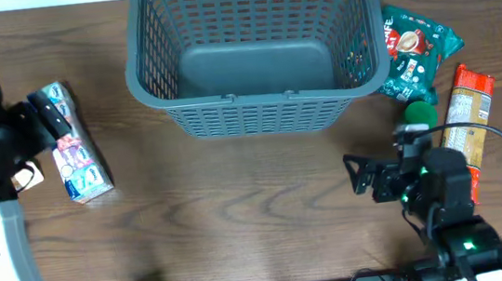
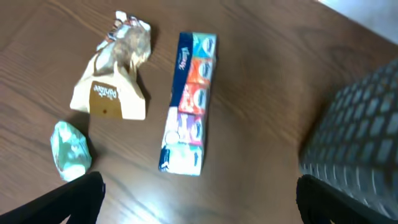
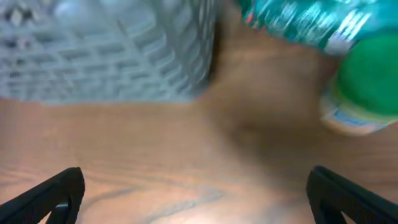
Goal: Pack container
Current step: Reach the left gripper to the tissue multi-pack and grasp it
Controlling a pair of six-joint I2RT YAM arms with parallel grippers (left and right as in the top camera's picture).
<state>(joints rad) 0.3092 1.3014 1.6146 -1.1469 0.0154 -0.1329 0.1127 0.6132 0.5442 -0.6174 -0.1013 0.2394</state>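
Note:
The robot will next lower its left gripper onto the pack's orange-red middle (image 1: 70, 135) (image 2: 195, 88), as the long tissue pack is lined up lengthwise between the open fingers.
The large grey slotted basket (image 1: 255, 46) stands empty at the back centre; it also shows in the left wrist view (image 2: 360, 130) and the right wrist view (image 3: 106, 50). My left gripper (image 1: 47, 113) is open and empty over the left side, above a long tissue pack (image 1: 75, 154) (image 2: 186, 106). My right gripper (image 1: 359, 174) is open and empty above bare table, in front of the basket's right corner. Its fingers (image 3: 199, 199) hold nothing.
Left of the tissue pack lie a tan paper bag (image 2: 112, 87) and a small mint-green packet (image 2: 69, 149). Right of the basket lie a teal snack packet (image 1: 417, 48) (image 3: 298, 22), a green-capped item (image 1: 416, 114) (image 3: 367, 87) and an orange packet (image 1: 469, 122).

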